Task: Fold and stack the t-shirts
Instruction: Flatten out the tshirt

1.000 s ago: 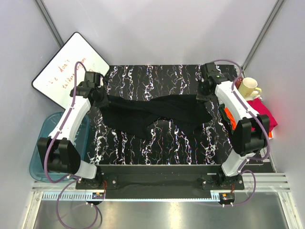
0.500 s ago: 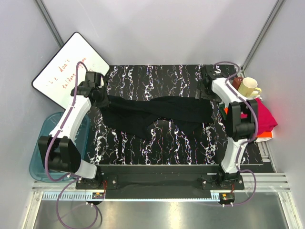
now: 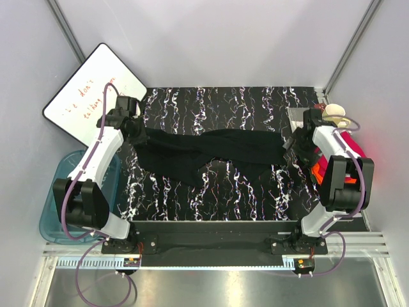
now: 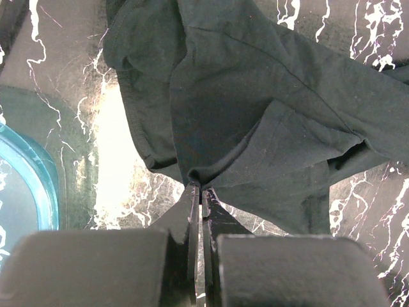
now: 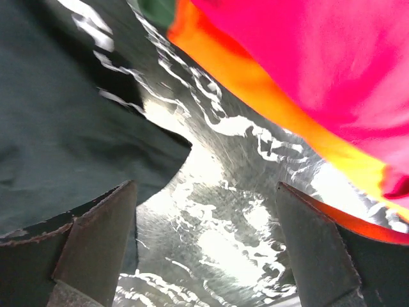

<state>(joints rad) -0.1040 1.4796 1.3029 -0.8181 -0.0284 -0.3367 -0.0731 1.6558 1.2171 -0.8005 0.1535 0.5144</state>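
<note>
My right gripper moves to the left in the top view and down onto the black t-shirt's loose end [image 3: 282, 153] [image 5: 167, 160] next, since only its other end is held.
The black t-shirt [image 3: 211, 153] lies stretched across the marbled table, bunched along its near edge. My left gripper [image 3: 139, 131] is shut on its left end; in the left wrist view the cloth [image 4: 255, 109] is pinched at the closed tips of that gripper [image 4: 201, 188]. My right gripper [image 3: 295, 144] stands open just past the shirt's right end, with nothing in it. In the right wrist view the open gripper [image 5: 204, 211] hangs over bare table, between the black cloth [image 5: 57, 128] and the pink t-shirt [image 5: 319, 57] with its orange piece [image 5: 255, 83]. The pink t-shirt [image 3: 351, 142] lies at the table's right edge, partly hidden by the right arm.
A cream mug [image 3: 335, 114] stands at the back right, just behind the right arm. A whiteboard [image 3: 92, 89] leans at the back left. A blue bin [image 3: 54, 204] sits beside the table's left edge [image 4: 25, 179]. The table [image 3: 217, 102] shows bare behind the shirt.
My right gripper has opened and let go of the black shirt's right end, then swung right and nearer, toward the pink shirt. The left gripper has held still.
</note>
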